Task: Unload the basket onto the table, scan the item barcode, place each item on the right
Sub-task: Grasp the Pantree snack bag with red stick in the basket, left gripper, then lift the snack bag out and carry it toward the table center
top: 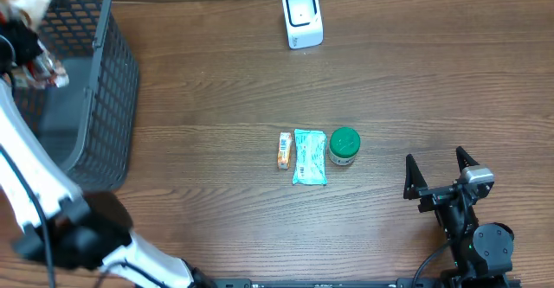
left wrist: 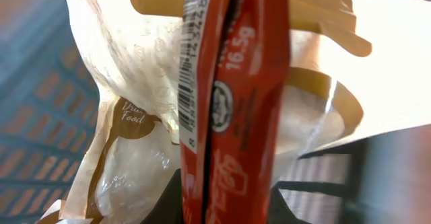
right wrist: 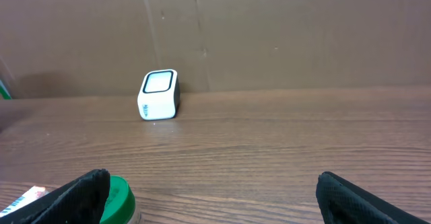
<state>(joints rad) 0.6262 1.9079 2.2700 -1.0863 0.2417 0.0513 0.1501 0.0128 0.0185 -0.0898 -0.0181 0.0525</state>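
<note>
I need to carry the packet over the rim of the basket with my left gripper next, then move it back and down there.
A red packet (left wrist: pixel 232 103) with a white barcode strip down its left edge fills the left wrist view, pinched between my left gripper's (left wrist: pixel 229 207) dark fingers (left wrist: pixel 168 200). A beige and clear bag (left wrist: pixel 128 130) lies behind it. In the overhead view my left gripper (top: pixel 39 63) hangs over the grey basket (top: pixel 95 89) at the far left, with the packet (top: pixel 50 72) in it. The white scanner (top: pixel 302 17) stands at the back centre, also seen as the scanner (right wrist: pixel 158 94) from the right wrist. My right gripper (top: pixel 441 174) rests open at the front right, holding nothing.
An orange sachet (top: pixel 284 150), a teal packet (top: pixel 309 156) and a green-lidded jar (top: pixel 344 146) lie side by side mid-table. The jar's green lid (right wrist: pixel 120 198) shows beside my right gripper's left finger (right wrist: pixel 81 197). The basket's mesh wall rises at the left edge.
</note>
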